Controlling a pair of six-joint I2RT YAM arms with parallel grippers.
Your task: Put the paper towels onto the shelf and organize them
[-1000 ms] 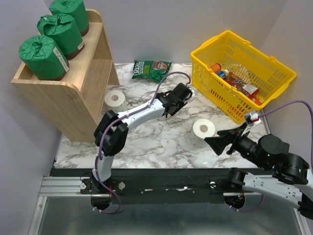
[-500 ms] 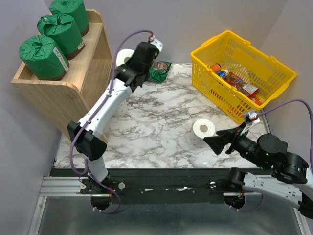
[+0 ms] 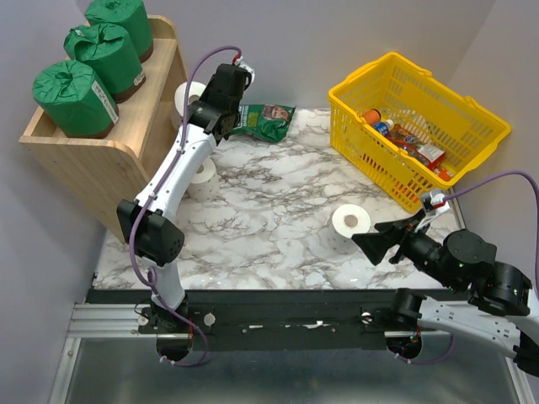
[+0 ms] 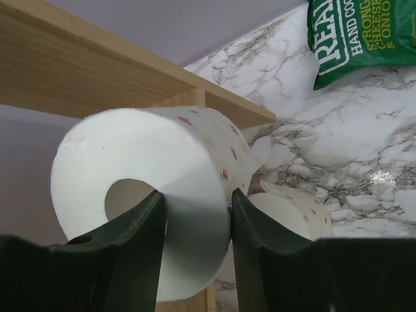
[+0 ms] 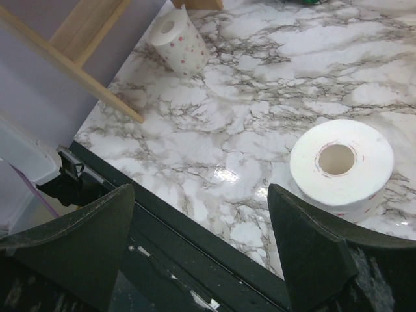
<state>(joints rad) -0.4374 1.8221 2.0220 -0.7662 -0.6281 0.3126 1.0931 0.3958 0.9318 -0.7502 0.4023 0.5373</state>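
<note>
My left gripper will next move the white roll in below the top tray [image 3: 160,116], because the held white roll still sticks out past the shelf's open side.
Three green-wrapped paper towels [image 3: 74,97] stand on the top tray of the wooden shelf [image 3: 126,164]. My left gripper [image 3: 199,104] is raised beside the shelf's right side, shut on a white roll [image 3: 185,98]. In the left wrist view the gripper [image 4: 197,214] pinches that roll [image 4: 156,169], one finger at its hollow core and the other on its outer side. A second white roll [image 3: 202,178] stands on the table below, by the shelf. A third white roll [image 3: 351,221] stands just beyond my open, empty right gripper [image 3: 376,244].
A yellow basket [image 3: 472,114] holding bottles and packets stands at the back right. A green snack bag [image 3: 263,119] lies at the back of the marble table, right of the left gripper. The table's black front rail [image 5: 195,260] runs under the right gripper [image 5: 201,240].
The left arm lifted a white roll from the table's middle, then carried it left to the shelf's side. The right arm has hardly moved.
</note>
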